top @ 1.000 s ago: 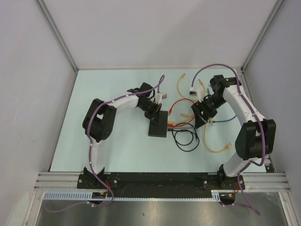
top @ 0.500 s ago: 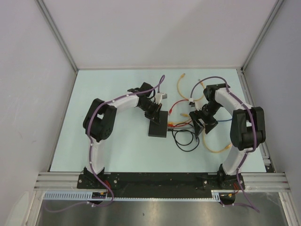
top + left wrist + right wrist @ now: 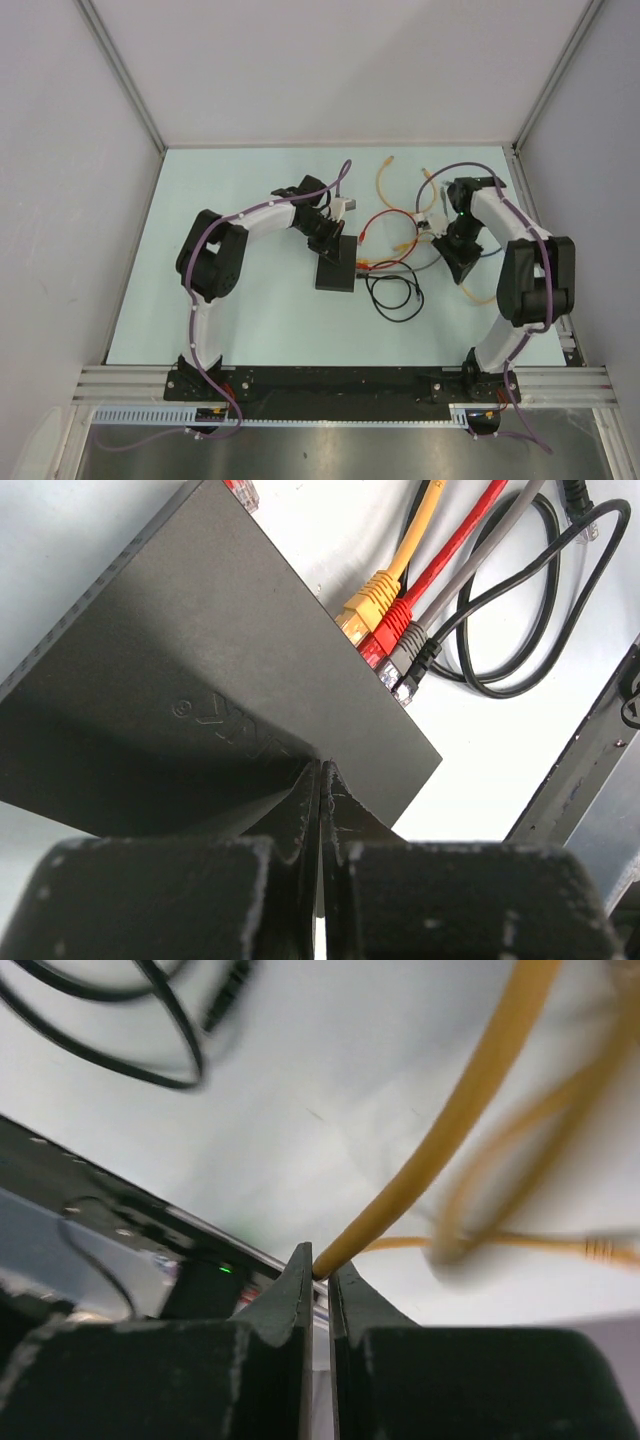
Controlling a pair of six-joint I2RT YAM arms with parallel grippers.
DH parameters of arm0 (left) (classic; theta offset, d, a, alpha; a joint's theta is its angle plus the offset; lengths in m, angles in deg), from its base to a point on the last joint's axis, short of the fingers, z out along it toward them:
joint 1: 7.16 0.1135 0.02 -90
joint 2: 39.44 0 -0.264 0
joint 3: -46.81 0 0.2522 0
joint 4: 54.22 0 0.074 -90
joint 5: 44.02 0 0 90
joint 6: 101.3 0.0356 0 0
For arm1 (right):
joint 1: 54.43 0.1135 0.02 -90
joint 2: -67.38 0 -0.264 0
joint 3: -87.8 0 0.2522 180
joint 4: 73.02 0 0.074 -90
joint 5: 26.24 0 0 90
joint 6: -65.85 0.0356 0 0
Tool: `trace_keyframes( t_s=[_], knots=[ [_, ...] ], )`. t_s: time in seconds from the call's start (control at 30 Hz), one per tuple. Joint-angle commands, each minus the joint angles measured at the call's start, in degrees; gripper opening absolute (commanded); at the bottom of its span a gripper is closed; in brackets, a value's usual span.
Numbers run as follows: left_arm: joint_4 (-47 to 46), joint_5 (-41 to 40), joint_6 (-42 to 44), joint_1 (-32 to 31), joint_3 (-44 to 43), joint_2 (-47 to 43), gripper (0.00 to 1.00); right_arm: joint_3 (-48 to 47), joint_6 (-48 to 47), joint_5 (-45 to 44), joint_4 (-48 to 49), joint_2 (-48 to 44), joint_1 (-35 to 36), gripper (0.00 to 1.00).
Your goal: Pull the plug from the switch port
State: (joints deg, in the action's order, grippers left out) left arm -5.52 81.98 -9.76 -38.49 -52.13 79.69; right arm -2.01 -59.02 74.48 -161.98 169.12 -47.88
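My right gripper swings the yellow cable, apart from the switch (image 3: pixel 336 268), up and outward toward the side next, then releases it beside the back yellow piece.
The switch (image 3: pixel 336 268) (image 3: pixel 200 670) is a flat black box lying mid-table. My left gripper (image 3: pixel 327 238) (image 3: pixel 321 767) is shut, and its tips rest on the box's top near one edge. A yellow plug (image 3: pixel 368 605), a red plug (image 3: pixel 395 628), a grey plug (image 3: pixel 412 645) and a black plug (image 3: pixel 412 675) sit side by side in the switch's ports (image 3: pixel 362 264). My right gripper (image 3: pixel 465 268) (image 3: pixel 321 1267) stands to the right of the switch, apart from it, shut on a yellow cable (image 3: pixel 450 1130). I cannot tell which plug this cable leads to.
Loose cables lie right of the switch: a black coil (image 3: pixel 395 295) (image 3: pixel 150 1060), a red loop (image 3: pixel 385 218), a yellow piece at the back (image 3: pixel 384 180) and a blue one (image 3: pixel 492 251). Grey walls enclose the table on three sides. A metal rail (image 3: pixel 340 380) runs along the front.
My right gripper has swung rightward, away from the cables beside the switch, and closed on a yellow cable. The left arm and the switch have not moved.
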Motion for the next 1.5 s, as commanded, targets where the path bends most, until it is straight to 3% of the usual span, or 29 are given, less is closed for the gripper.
trace_keyframes(
  t_s=[0.0, 0.17, 0.37, 0.6, 0.8, 1.07, 1.17, 1.2, 1.23, 1.27, 1.3, 1.37, 1.47],
  knots=[
    [-1.89, -7.01, 1.98, -1.89, 0.90, 3.56, 0.00, -0.32, -9.85, -14.57, -11.64, -8.74, -5.21, 0.00],
    [-1.54, -5.60, 1.10, -1.89, -0.59, 5.32, 0.00, -0.41, -12.76, -20.65, -11.55, -7.43, -13.21, 0.00],
    [-0.49, -5.07, 0.92, -1.89, -3.05, 6.55, 0.00, -6.82, -10.40, -17.75, -11.03, -2.95, -20.69, 0.00],
    [-0.75, -5.07, 0.92, -1.98, -2.79, 6.29, 0.00, -27.63, 0.68, -11.53, -11.55, 6.27, -25.18, 0.00],
    [-1.10, -5.60, 1.09, -1.98, -2.09, 5.59, 0.00, -43.73, 5.95, 2.87, -11.46, 12.78, -25.00, 0.00],
    [-1.10, -7.18, 2.41, -1.89, 0.28, 3.22, 0.00, -46.38, 8.42, 10.27, -11.46, 19.99, -19.03, 0.00],
    [-1.19, -7.44, 2.68, -1.89, 0.90, 2.86, 0.00, -48.22, 9.56, 8.46, -10.68, 22.36, -15.43, 0.00],
    [-1.10, -7.62, 2.68, -1.98, 0.99, 2.69, 0.00, -50.23, 10.00, 7.22, -9.97, 23.15, -13.86, 0.02],
    [-0.93, -7.71, 2.76, -1.98, 0.99, 2.69, 0.00, -51.38, 10.78, 6.08, -8.84, 23.68, -13.41, 0.12],
    [-0.84, -8.14, 2.94, -1.89, 0.81, 2.51, 0.00, -53.04, 10.88, 4.76, -8.48, 24.64, -13.05, 0.43],
    [-0.49, -8.23, 3.12, -1.89, 0.81, 2.07, 0.00, -54.45, 10.88, 4.66, -8.21, 25.00, -12.96, 0.54],
    [0.30, -8.58, 4.08, -1.80, 0.90, 1.37, 0.00, -57.27, 10.09, 6.23, -8.03, 24.74, -12.96, 0.65],
    [0.22, -8.68, 4.17, -1.10, 1.69, -0.56, 0.00, -55.54, 5.09, 16.21, -7.95, 21.15, -13.31, 0.68]
  ],
)
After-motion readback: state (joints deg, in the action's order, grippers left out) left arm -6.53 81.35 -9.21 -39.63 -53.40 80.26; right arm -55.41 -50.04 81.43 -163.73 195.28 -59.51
